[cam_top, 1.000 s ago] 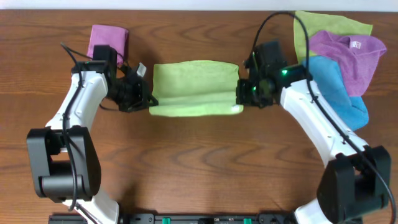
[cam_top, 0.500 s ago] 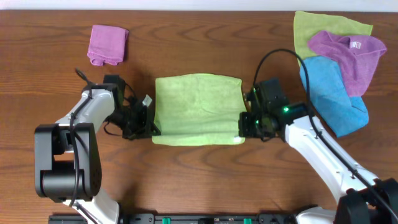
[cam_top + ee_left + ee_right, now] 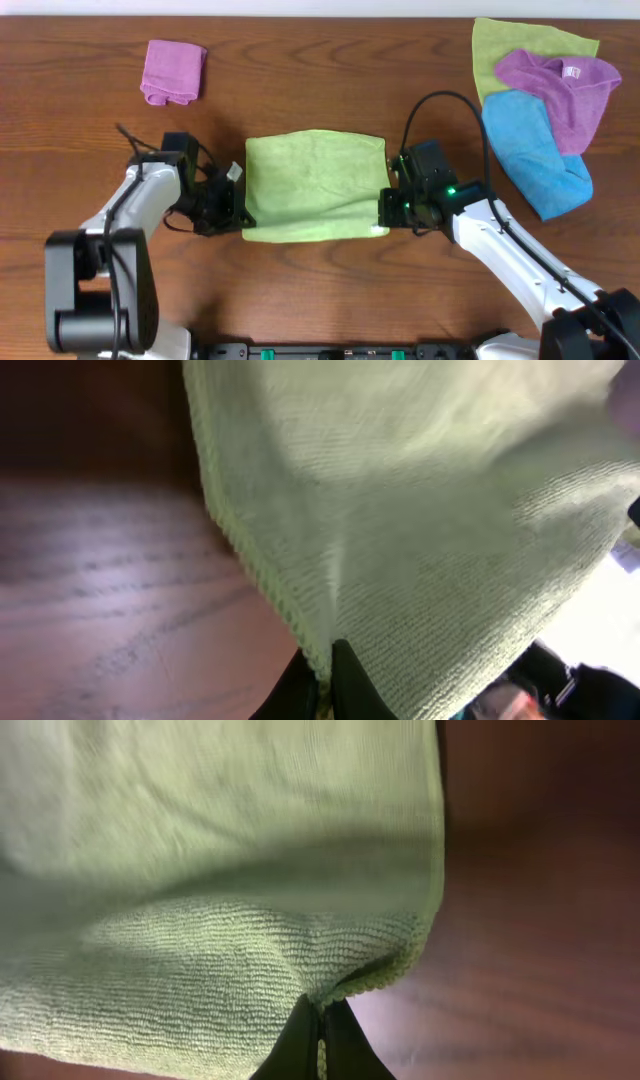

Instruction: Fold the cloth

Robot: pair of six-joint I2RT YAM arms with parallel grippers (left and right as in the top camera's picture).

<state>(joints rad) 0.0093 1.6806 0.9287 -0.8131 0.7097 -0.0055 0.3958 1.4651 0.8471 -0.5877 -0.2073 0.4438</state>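
The cloth's back half lies uncovered, so my right gripper will next carry its pinched corner of the cloth outward and down onto the cloth's far corner nearest the pile and release it there.
The lime-green cloth (image 3: 315,185) lies spread out in a single layer in the middle of the table, with its held edge toward the front. My left gripper (image 3: 238,212) is shut on its near-left corner. My right gripper (image 3: 385,210) is shut on its near-right corner. In the left wrist view the cloth (image 3: 430,510) fills most of the frame and its hem runs down into the closed fingers (image 3: 325,685). In the right wrist view the cloth (image 3: 220,870) fills the left and its corner is pinched between the closed fingers (image 3: 320,1040).
A folded purple cloth (image 3: 173,71) lies at the back left. A pile at the back right holds a duller yellow-green cloth (image 3: 520,45), a purple cloth (image 3: 560,85) and a blue cloth (image 3: 535,150). Bare wood table (image 3: 320,290) lies in front.
Both grippers have pulled the cloth's held edge toward the front of the table, along with the rest of the cloth. The cloth went from a somewhat shorter rectangle farther back to a taller rectangle nearer the front.
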